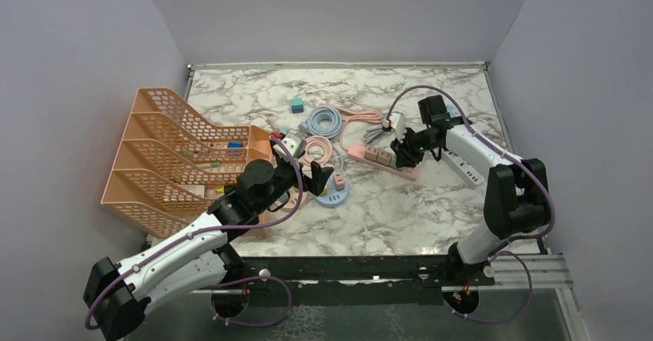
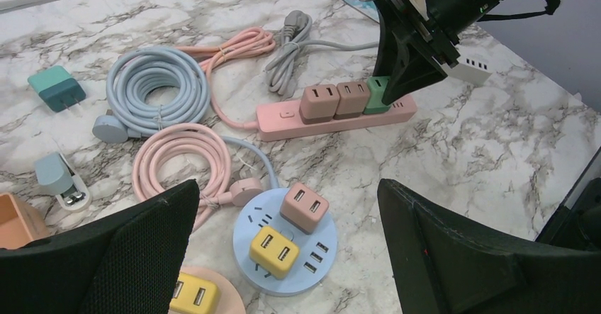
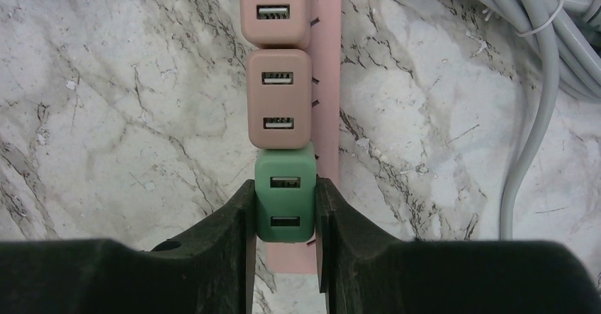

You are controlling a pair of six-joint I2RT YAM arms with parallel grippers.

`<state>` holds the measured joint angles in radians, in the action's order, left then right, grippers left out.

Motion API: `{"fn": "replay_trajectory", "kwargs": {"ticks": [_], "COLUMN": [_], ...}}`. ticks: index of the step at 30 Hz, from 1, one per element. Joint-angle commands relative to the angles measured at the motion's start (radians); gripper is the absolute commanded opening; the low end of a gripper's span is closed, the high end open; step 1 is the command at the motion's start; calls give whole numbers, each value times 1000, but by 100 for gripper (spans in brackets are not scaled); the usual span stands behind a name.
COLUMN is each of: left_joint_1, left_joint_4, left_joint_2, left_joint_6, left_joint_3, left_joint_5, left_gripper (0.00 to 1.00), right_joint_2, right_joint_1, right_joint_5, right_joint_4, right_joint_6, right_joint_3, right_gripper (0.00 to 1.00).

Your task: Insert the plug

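Note:
I will next move my left gripper outward and then down over the teal plug point(image 1: 297, 105) point(image 2: 57, 88). It is outward and below, and its pins are still bare.
A green plug point(image 3: 285, 165) stands on the pink power strip point(image 3: 326, 80), at the end of a row after two brown-pink plugs point(image 3: 279, 98). My right gripper point(image 3: 285, 186) is shut on the green plug, one finger pressed against each side. From the left wrist view, the green plug point(image 2: 378, 94) shows on the strip point(image 2: 283, 120) under the right gripper point(image 2: 397, 73). My left gripper point(image 2: 287, 193) hangs wide open and holds nothing. It is above a round blue socket hub point(image 2: 340, 257) that carries a pink plug point(image 2: 305, 206) and a yellow plug point(image 2: 273, 251).
An orange file rack point(image 1: 169, 156) fills the left side. Behind the hub lie a coiled blue cable point(image 2: 157, 87), a pink cable coil point(image 2: 181, 158) and a grey cable point(image 2: 287, 59). A teal plug point(image 2: 57, 89) lies loose. A white power strip point(image 1: 466, 168) sits by the right arm.

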<state>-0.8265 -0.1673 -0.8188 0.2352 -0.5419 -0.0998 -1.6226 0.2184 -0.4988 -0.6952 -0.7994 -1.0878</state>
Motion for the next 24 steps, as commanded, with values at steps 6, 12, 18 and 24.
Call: {"fn": "replay_trajectory", "kwargs": {"ticks": [6,12,18,24], "left_joint_1": [2,3,6,22], "left_joint_4": [-38,-31,4,89], "left_joint_2": [-9,-30,-69,-153], "left_joint_6": [-14,-15,9,66], "left_joint_3": [-14,-33,-79,-167], "left_joint_5": [-45,-74,-123,-180], "left_gripper": [99,99,99,99], "right_joint_2": [-81,-136,-86,72], "right_joint_1": [5,7,10,10], "right_joint_5": [120,123,144,43], "right_joint_4": [75,80,107,163], "right_joint_6": [-46,-31,1,107], "right_joint_3": [135,134,110,78], "right_gripper": [1,1,4,36]}}
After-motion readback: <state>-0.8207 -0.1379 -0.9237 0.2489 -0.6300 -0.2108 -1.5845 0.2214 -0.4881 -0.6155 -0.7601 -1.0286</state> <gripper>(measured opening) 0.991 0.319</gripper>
